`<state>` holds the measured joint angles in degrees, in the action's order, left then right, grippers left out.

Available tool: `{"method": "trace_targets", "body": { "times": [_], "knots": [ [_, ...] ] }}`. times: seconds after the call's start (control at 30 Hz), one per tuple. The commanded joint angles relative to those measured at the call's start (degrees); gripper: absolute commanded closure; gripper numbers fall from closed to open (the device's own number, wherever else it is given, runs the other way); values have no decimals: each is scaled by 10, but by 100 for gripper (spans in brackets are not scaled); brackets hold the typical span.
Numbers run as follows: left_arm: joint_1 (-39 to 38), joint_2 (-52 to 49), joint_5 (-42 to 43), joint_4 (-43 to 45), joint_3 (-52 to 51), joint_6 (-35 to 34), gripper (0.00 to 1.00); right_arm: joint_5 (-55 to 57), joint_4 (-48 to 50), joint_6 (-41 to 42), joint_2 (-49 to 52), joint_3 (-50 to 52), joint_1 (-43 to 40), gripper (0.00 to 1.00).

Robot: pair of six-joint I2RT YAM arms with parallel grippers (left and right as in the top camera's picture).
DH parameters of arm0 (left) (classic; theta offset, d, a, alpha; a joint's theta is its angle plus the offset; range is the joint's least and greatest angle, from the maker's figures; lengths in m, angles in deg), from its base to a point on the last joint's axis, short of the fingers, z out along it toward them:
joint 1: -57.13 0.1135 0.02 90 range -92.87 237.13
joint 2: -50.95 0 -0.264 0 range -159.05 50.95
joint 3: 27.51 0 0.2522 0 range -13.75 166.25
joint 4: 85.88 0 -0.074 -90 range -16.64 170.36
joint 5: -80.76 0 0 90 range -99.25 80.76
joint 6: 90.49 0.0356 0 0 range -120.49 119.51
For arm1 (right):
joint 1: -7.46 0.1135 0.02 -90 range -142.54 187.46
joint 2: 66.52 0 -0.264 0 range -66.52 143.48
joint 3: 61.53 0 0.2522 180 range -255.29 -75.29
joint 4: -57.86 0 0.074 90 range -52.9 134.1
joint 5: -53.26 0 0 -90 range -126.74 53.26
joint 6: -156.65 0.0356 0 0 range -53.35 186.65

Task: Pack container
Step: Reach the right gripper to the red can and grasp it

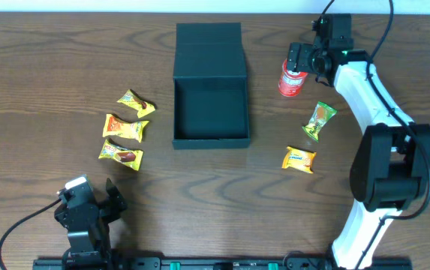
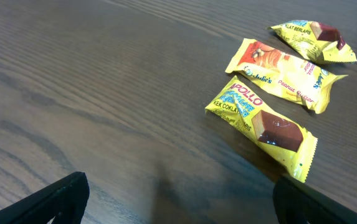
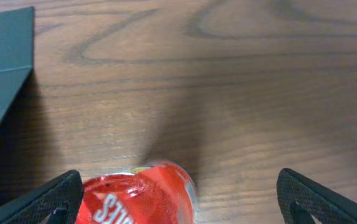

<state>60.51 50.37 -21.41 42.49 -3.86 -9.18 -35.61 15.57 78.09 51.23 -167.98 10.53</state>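
Note:
I will next move my right gripper to the left in the wrist view and lower it around the red can's top [image 1: 295, 68] [image 3: 138, 200], because the top is nearer to one fingertip than to the other.
The container [image 1: 210, 137], a dark teal-black square box, stands open at the table's middle with its flap lid [image 1: 208, 49] laid back; a corner of the container shows in the right wrist view [image 3: 0, 81]. Three yellow snack packets [image 1: 127, 129] lie to its left and also show in the left wrist view [image 2: 262, 115]. A red can [image 1: 293, 79] lies right of the box. My right gripper [image 1: 305, 58] is open just over it, the can [image 3: 142, 199] near its left finger. My left gripper [image 1: 88, 199] is open and empty near the front edge.
A green packet [image 1: 320, 120] and a yellow-orange packet [image 1: 299, 159] lie on the brown wooden table to the right of the box, under the right arm's reach. The right arm's base stands at the front right.

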Motion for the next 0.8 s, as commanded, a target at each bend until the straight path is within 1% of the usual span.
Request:
{"method": "trace_targets", "body": {
  "times": [0.0,0.13,0.23,0.3,0.53,0.77],
  "knots": [
    [3,4,-2,0,-6,10,5,36,-23,-8,6,-29,5,1],
    [3,4,-2,0,-6,10,5,18,-40,-8,6,-43,6,1],
    [3,4,0,0,-6,10,5,-40,-34,-8,7,-43,8,1],
    [3,4,1,0,-6,10,5,-57,-35,-8,7,-43,10,1],
    [3,4,2,0,-6,10,4,-57,-60,7,9,-42,19,1],
    [3,4,2,0,-6,10,4,-54,-64,7,48,-41,33,1]
  ]
}}
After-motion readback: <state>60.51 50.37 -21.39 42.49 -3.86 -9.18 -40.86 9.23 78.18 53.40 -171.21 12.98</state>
